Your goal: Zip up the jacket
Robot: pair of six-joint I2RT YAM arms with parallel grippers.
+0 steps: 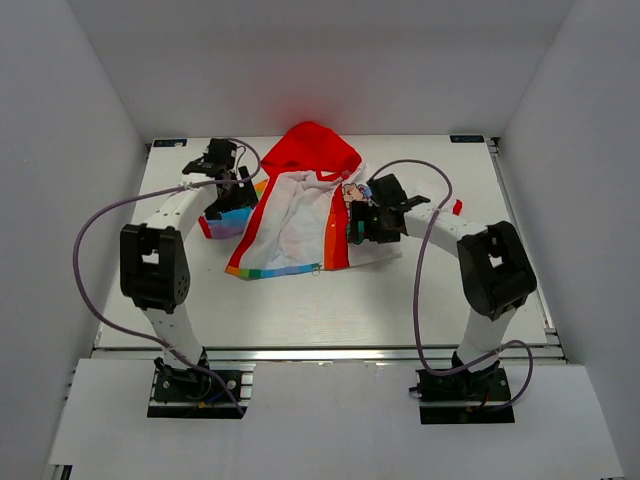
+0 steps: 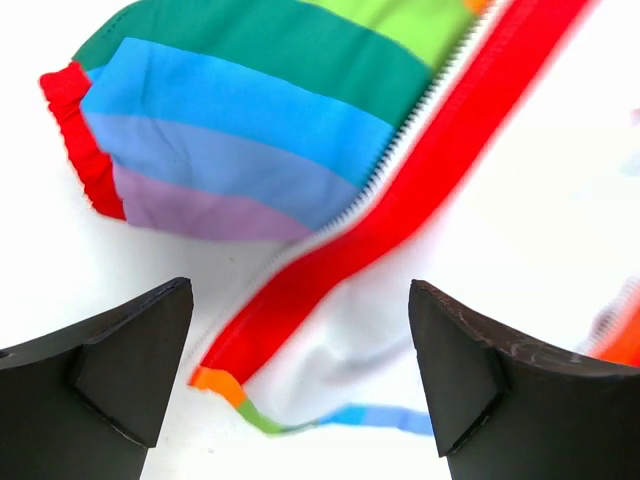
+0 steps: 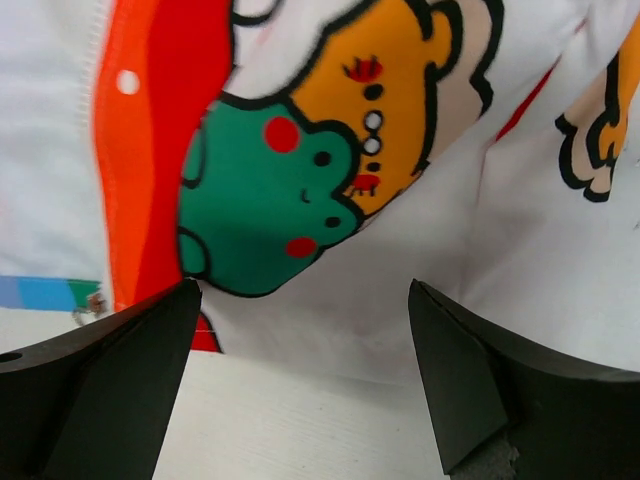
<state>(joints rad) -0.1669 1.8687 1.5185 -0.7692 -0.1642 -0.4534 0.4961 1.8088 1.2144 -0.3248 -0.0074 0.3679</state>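
Observation:
The bottom end of the zipper is at the near hem corner, so my left gripper will move back and down onto the end of its white teeth [image 1: 230, 267] [image 2: 205, 364].
The jacket [image 1: 300, 215] lies open on the table, red hood [image 1: 318, 150] at the far side, white lining up, rainbow hem [image 1: 275, 270] at the near side. My left gripper [image 1: 232, 195] is open above the jacket's left edge. In the left wrist view the red zipper band [image 2: 400, 200] with white teeth, the rainbow sleeve [image 2: 230, 130] with red cuff and the hem corner [image 2: 215, 385] lie under the open gripper [image 2: 300, 380]. My right gripper [image 1: 358, 228] is open over the right front panel. The right wrist view shows the gripper [image 3: 300, 390] above the cartoon print [image 3: 300, 170] and orange-red edge band [image 3: 155, 150].
The white table [image 1: 330, 310] has raised rails at its edges. Purple cables loop from both arms over the table. A small red piece, probably the right cuff [image 1: 457, 207], shows beside the right arm.

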